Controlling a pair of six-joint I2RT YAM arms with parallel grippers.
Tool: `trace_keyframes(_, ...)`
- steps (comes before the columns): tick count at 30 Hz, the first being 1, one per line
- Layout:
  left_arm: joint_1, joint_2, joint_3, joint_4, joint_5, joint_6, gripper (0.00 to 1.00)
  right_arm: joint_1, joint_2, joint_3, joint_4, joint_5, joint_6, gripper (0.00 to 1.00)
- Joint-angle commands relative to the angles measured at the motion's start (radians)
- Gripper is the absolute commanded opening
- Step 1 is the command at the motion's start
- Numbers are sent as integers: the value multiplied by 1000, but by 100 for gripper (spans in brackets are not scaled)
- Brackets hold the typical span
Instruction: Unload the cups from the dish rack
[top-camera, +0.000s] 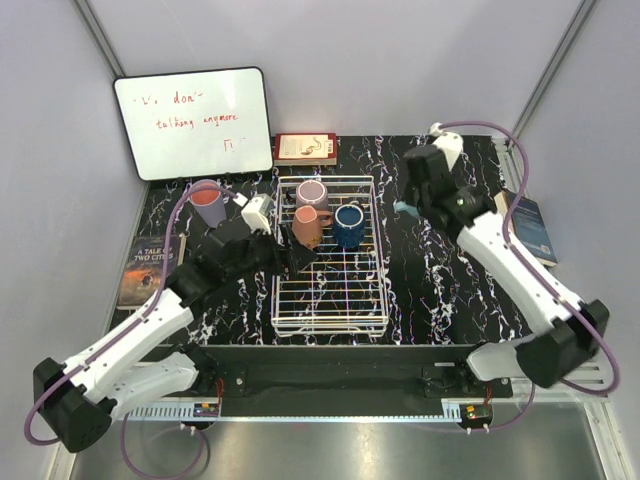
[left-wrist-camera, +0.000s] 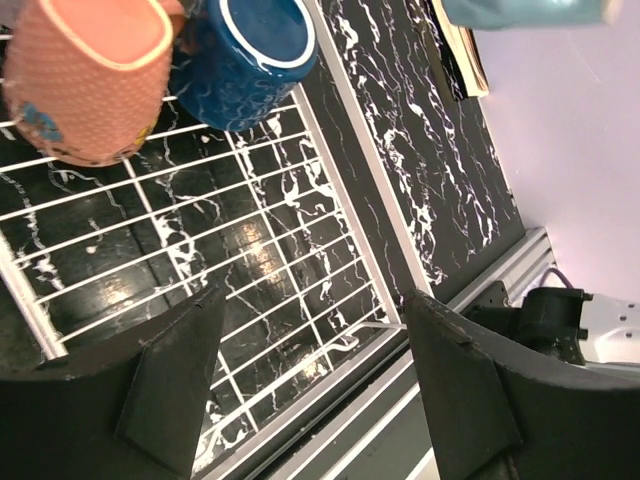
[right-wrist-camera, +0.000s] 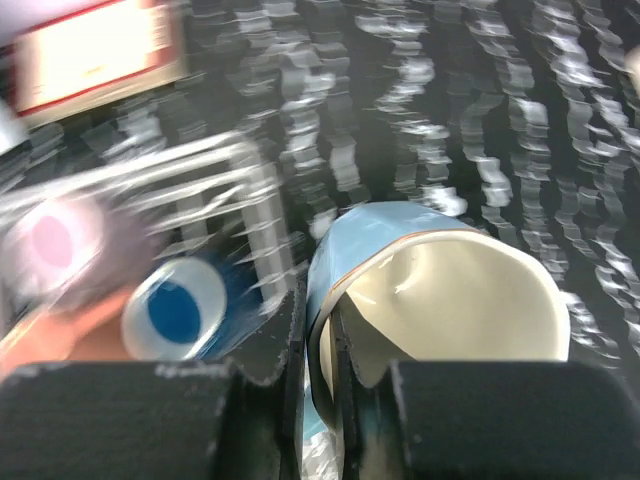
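Observation:
The bare tabletop by the blue book is below my right gripper, to its right in the top view, so next I swing it across, lower and release the cup.
The white wire dish rack (top-camera: 330, 300) sits mid-table. Three cups stand in its far end: a mauve one (top-camera: 312, 192), a salmon pink mug (top-camera: 307, 228) and a dark blue one (top-camera: 348, 226). My left gripper (top-camera: 298, 256) hovers open at the rack's left side, just in front of the pink mug (left-wrist-camera: 90, 80) and the dark blue cup (left-wrist-camera: 250, 55), with nothing between its fingers (left-wrist-camera: 165, 385). My right gripper (right-wrist-camera: 320, 330) is shut on the wall of a light blue cup (right-wrist-camera: 440, 290), held just right of the rack (top-camera: 404, 208). A lavender cup (top-camera: 208, 203) stands on the table left of the rack.
A whiteboard (top-camera: 195, 120) leans at the back left, with a red book (top-camera: 305, 148) lying behind the rack. Another book (top-camera: 528, 228) lies at the table's right edge and one (top-camera: 140, 270) at the left edge. Grey walls close in on both sides.

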Motion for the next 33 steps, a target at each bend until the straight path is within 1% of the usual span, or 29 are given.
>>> trace_keyframes(1, 1, -37, 46, -52, -47, 31, 75, -178, 133, 153, 1, -92, 10, 0)
trace_keyframes(2, 1, -38, 43, -57, -47, 29, 75, -242, 172, 189, -20, -122, 12, 0)
trace_keyframes(3, 1, -37, 41, -63, -44, 31, 75, -270, 256, 273, -34, -141, 20, 0)
trace_keyframes(4, 1, -34, 40, -66, -44, 31, 75, -296, 299, 318, -51, -156, 26, 0)
trace_keyframes(5, 1, -31, 37, -69, -42, 29, 75, -348, 347, 364, -86, -181, 32, 0)
trace_keyframes(6, 1, -21, 35, -78, -42, 20, 75, -370, 437, 463, -110, -192, 52, 0)
trace_keyframes(7, 1, -17, 26, -80, -37, 19, 75, -394, 482, 511, -150, -205, 63, 0)
trace_keyframes(8, 1, -9, 23, -80, -31, 15, 74, -426, 523, 601, -166, -230, 72, 0)
trace_keyframes(9, 1, -5, 17, -81, -28, 11, 74, -437, 604, 651, -181, -235, 81, 0)
trace_keyframes(10, 1, 0, 9, -80, -28, 8, 74, -445, 649, 706, -230, -233, 81, 0)
trace_keyframes(11, 1, 6, 6, -80, -27, 9, 74, -465, 693, 819, -256, -223, 81, 0)
trace_keyframes(12, 1, 11, 6, -83, -24, 11, 74, -473, 779, 876, -284, -215, 80, 0)
trace_keyframes(13, 1, 15, 6, -88, -25, 14, 73, -480, 821, 933, -340, -204, 76, 0)
trace_keyframes(14, 1, 22, 7, -94, -25, 20, 74, -491, 861, 1031, -363, -189, 78, 0)
trace_keyframes(15, 1, 23, 6, -94, -30, 23, 73, -512, 925, 1070, -382, -198, 84, 0)
trace_keyframes(17, 1, 32, 4, -97, -50, 29, 73, -531, 986, 1139, -408, -227, 105, 0)
trace_keyframes(22, 1, 86, 1, -97, -54, 31, 73, -553, 1059, 1196, -431, -183, 113, 0)
trace_keyframes(24, 1, 104, 4, -97, -45, 25, 73, -553, 1079, 1194, -437, -169, 112, 0)
trace_keyframes(25, 1, 120, 4, -97, -42, 22, 72, -584, 1083, 1191, -437, -161, 110, 0)
trace_keyframes(33, 1, 147, 12, -91, -42, 8, 70, -600, 1119, 1190, -437, -89, 80, 0)
